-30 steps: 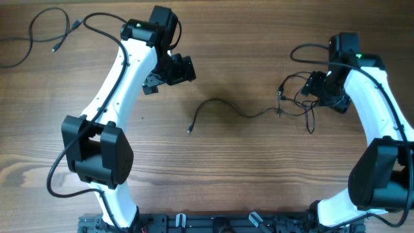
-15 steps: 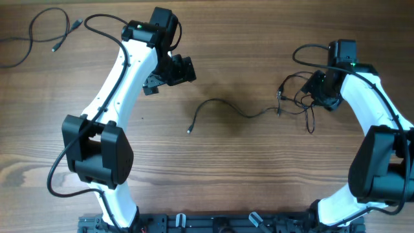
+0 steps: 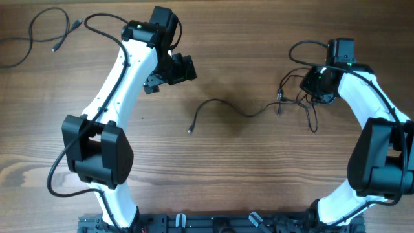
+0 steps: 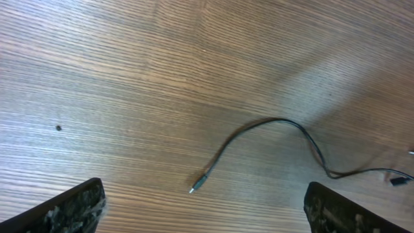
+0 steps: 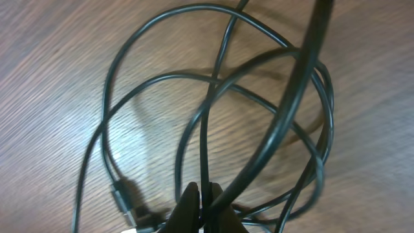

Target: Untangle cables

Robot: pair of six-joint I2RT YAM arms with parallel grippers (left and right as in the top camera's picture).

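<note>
The left gripper isn't holding anything in the air, so the right gripper will next lift the piece of cable up toward it, over the tabletop between the two grippers, and let go of the cable there.
A bunch of thin black cables lies tangled at the right of the table. One cable trails out of it to the left and ends in a silvery plug. My right gripper is at the bunch, shut on one thin strand, which runs up from between the fingertips through overlapping loops. My left gripper hovers open and holds nothing, up and left of the trailing cable and its plug.
Another thin black cable lies loose at the far left corner. A strand of the bunch, close to the camera, crosses in front of the loops in the right wrist view. A small dark spot marks the wood.
My right gripper has shut on a strand of the bunch and shifted slightly toward the far edge, dragging the loops a little. The left arm has not moved.
</note>
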